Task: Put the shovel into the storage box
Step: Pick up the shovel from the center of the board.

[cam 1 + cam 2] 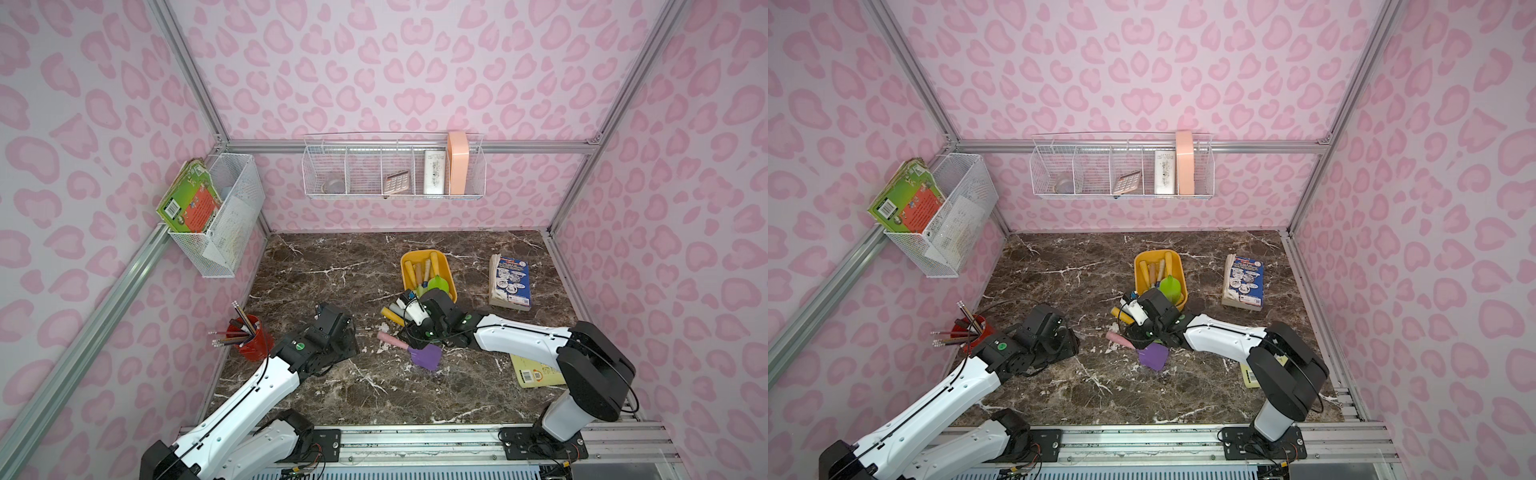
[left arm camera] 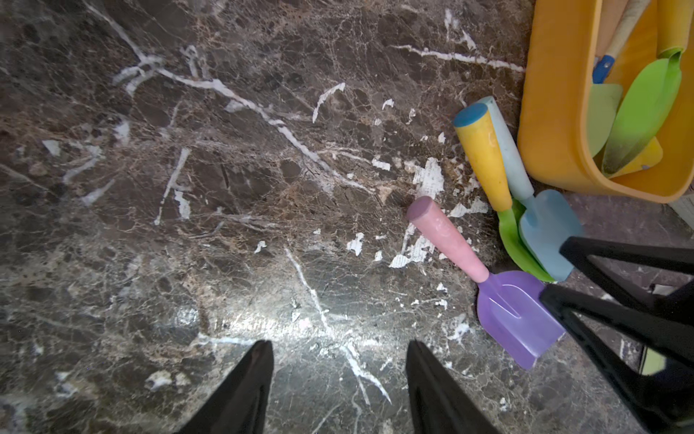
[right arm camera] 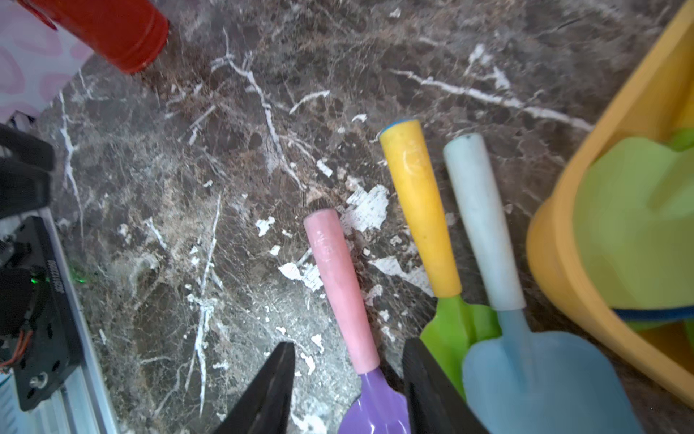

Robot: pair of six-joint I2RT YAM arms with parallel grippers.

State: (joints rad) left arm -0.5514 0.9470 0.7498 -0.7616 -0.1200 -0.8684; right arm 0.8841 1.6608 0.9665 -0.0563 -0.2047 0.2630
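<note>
My right gripper comes straight down onto the pink handle close to the purple blade (image 1: 400, 345) (image 3: 358, 343) next, because its open fingers already line up on either side there.
A purple shovel with a pink handle (image 1: 424, 356) (image 3: 338, 270) lies flat on the marble table. My right gripper (image 3: 349, 349) hovers open over it, its fingers standing on either side of the shovel's neck without touching it. Beside it lie a green shovel with a yellow handle (image 3: 420, 210) and a pale blue shovel (image 3: 484, 225), both against the storage box. The yellow-orange storage box (image 1: 404, 270) (image 2: 552, 112) holds several shovels, a green blade (image 1: 438, 284) on top. My left gripper (image 2: 340, 345) is open over bare table, left of the purple shovel (image 2: 514, 315).
A red pencil cup (image 1: 251, 343) stands at the left, near my left arm. A blue-covered book (image 1: 511, 280) lies right of the box, and a yellow booklet (image 1: 534, 372) lies partly under my right arm. White wire baskets (image 1: 224, 216) (image 1: 395, 174) hang on the walls.
</note>
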